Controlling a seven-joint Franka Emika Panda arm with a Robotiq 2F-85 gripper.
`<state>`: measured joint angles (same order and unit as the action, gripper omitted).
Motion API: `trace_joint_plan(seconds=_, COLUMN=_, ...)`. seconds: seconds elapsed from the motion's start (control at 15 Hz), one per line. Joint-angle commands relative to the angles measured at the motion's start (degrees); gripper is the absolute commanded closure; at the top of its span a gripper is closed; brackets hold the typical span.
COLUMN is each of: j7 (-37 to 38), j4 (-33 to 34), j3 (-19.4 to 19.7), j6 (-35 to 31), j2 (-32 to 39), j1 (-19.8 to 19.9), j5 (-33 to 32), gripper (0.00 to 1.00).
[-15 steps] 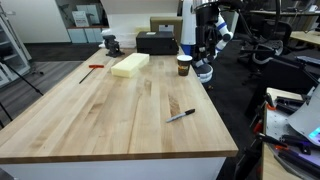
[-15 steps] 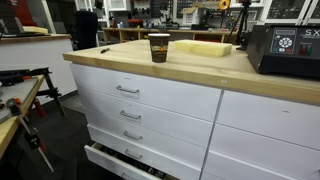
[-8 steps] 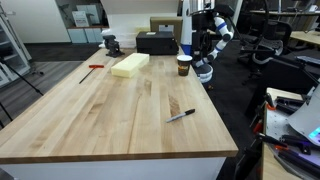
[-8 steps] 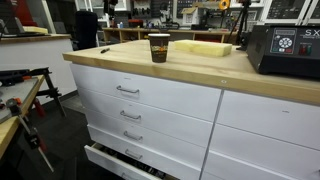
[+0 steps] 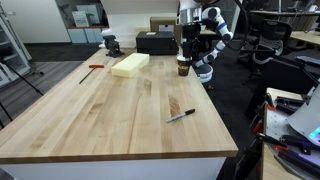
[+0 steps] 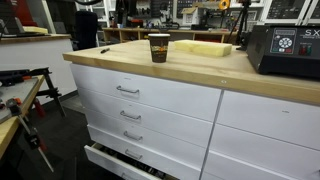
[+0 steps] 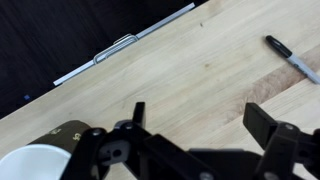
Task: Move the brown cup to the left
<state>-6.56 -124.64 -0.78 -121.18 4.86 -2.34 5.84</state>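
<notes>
My gripper has its open fingers over bare wood beside the cup now, so next it will shift sideways toward the cup and lower onto the pale rim (image 5: pixel 183 60) (image 7: pixel 58 150).
The brown cup (image 5: pixel 184 66) stands upright near the far edge of the wooden table (image 5: pixel 110 115), close to the table's side edge. It also shows in an exterior view (image 6: pixel 158 47) and at the lower left of the wrist view (image 7: pixel 45 158), where its pale rim is seen from above. My gripper (image 5: pixel 186 50) hangs beside the cup. In the wrist view the gripper (image 7: pixel 200 125) is open and empty, with bare wood between its fingers and the cup off to one side of them.
A yellow foam block (image 5: pixel 130 65) lies beside the cup. A black box (image 5: pixel 156 42) and a small vise (image 5: pixel 111 44) stand at the far edge. A pen (image 5: pixel 181 116) and a red-handled tool (image 5: pixel 92 68) lie on the table. Office chairs stand beyond the arm.
My arm has shifted a little but is still beside the cup. The cup has not moved.
</notes>
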Motion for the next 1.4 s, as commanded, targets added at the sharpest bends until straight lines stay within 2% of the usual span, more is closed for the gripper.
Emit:
trace_joint_plan(seconds=0.0, j7=-1.0, j4=6.7, j3=0.4, j6=2.0, j2=4.5, j1=1.2, j5=-3.3, gripper=0.00)
trace_joint_plan(seconds=0.33, j7=-0.9, j4=11.3, j3=1.4, j6=1.4, j2=8.3, j1=2.2, j5=-6.5, gripper=0.00)
trace_joint_plan(seconds=0.67, j7=-1.9, j4=11.2, j3=2.2, j6=-1.2, j2=10.2, j1=3.7, j5=-6.6, gripper=0.00)
trace_joint_plan(seconds=0.73, j7=-2.4, j4=10.7, j3=2.2, j6=-2.0, j2=10.3, j1=3.9, j5=-6.5, gripper=0.04)
trace_joint_plan(seconds=0.87, j7=-3.6, j4=10.1, j3=2.1, j6=-3.6, j2=10.6, j1=4.4, j5=-6.4, gripper=0.29)
trace_joint_plan(seconds=0.93, j7=-4.1, j4=10.0, j3=2.1, j6=-4.3, j2=10.7, j1=4.5, j5=-6.4, gripper=0.30)
trace_joint_plan(seconds=1.07, j7=-4.9, j4=9.5, j3=2.0, j6=-5.8, j2=10.9, j1=4.7, j5=-6.4, gripper=0.44)
trace_joint_plan(seconds=1.13, j7=-5.3, j4=9.3, j3=1.9, j6=-6.3, j2=11.0, j1=4.8, j5=-6.3, gripper=0.34)
trace_joint_plan(seconds=1.2, j7=-5.5, j4=9.2, j3=1.9, j6=-6.7, j2=11.0, j1=4.8, j5=-6.3, gripper=0.34)
trace_joint_plan(seconds=1.27, j7=-5.6, j4=9.1, j3=1.9, j6=-7.0, j2=11.1, j1=4.7, j5=-6.4, gripper=0.15)
trace_joint_plan(seconds=1.33, j7=-5.8, j4=9.0, j3=1.9, j6=-7.2, j2=11.1, j1=4.8, j5=-6.3, gripper=0.15)
